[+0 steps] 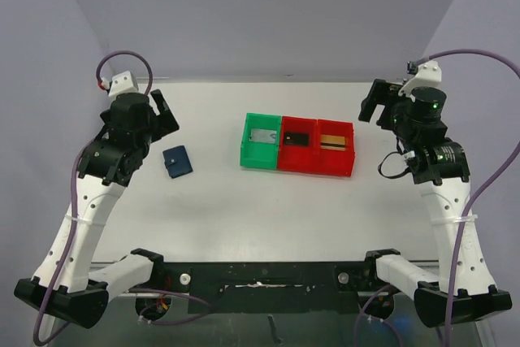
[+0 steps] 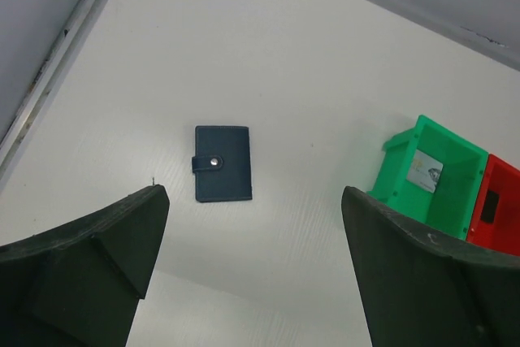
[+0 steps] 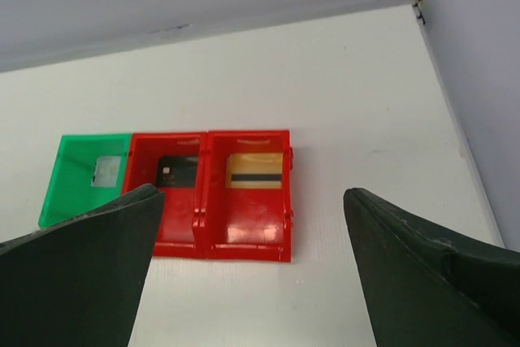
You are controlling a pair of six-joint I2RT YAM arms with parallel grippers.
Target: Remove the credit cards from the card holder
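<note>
The navy card holder is on the tabletop below my open fingers. My left gripper needs to go down onto the card holder's snap-tab edge next and close there.
The card holder, a small navy wallet, lies closed on the white table with its snap tab fastened. The credit cards lie apart from it in trays: a silver-grey card, a black card, and a gold card with a dark stripe. My left gripper hovers open above and behind the card holder, nothing between its fingers. To the right of the trays, my right gripper hangs open and empty.
A green tray and two red trays stand joined in a row at the table's middle. Pale walls rise behind and at both sides. The table's left edge runs close to the card holder.
</note>
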